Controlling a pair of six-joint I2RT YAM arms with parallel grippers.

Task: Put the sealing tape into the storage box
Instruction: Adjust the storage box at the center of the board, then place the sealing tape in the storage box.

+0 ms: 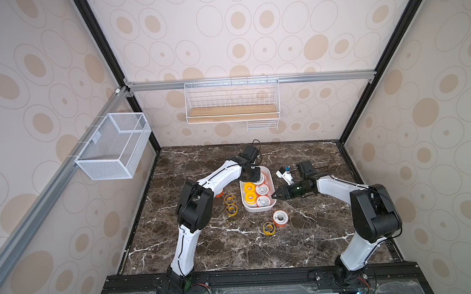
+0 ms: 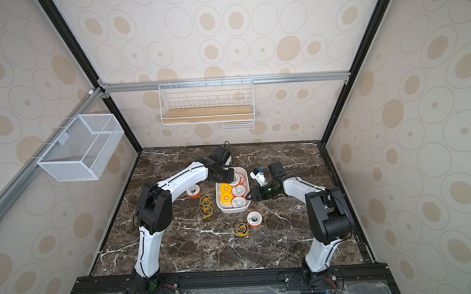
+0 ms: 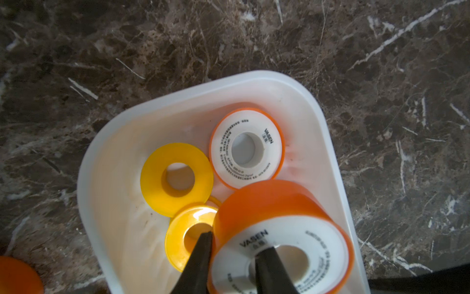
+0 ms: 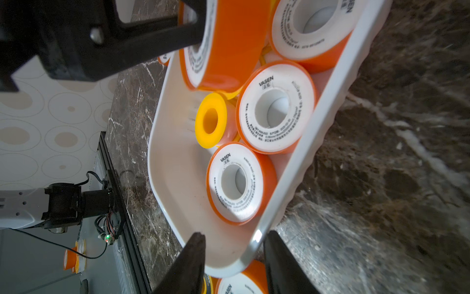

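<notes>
My left gripper moves outward and down over the flat spool in the box's far corner (image 3: 247,148) next and releases there. The flat spool's white side lies uncovered.
The white storage box (image 1: 259,209) sits mid-table and holds several spools of sealing tape, yellow (image 1: 249,187) and orange with white faces (image 1: 263,201). My left gripper (image 1: 257,176) hangs over the box's far end, shut on an orange spool (image 3: 279,203), one finger in its hole and the other outside its rim. My right gripper (image 4: 236,233) straddles the box's near right corner (image 4: 256,241), one finger inside and one outside, open and not gripping the wall. Loose on the table lie yellow ringed spools (image 1: 229,199) (image 1: 268,228) and orange ones (image 1: 279,218) (image 2: 193,191).
A white mesh basket (image 1: 114,146) hangs on the left wall. A wire rack with a wooden board (image 1: 232,109) hangs on the back wall. Dark marble tabletop (image 1: 314,231) stretches in front of the box, between both arms' bases.
</notes>
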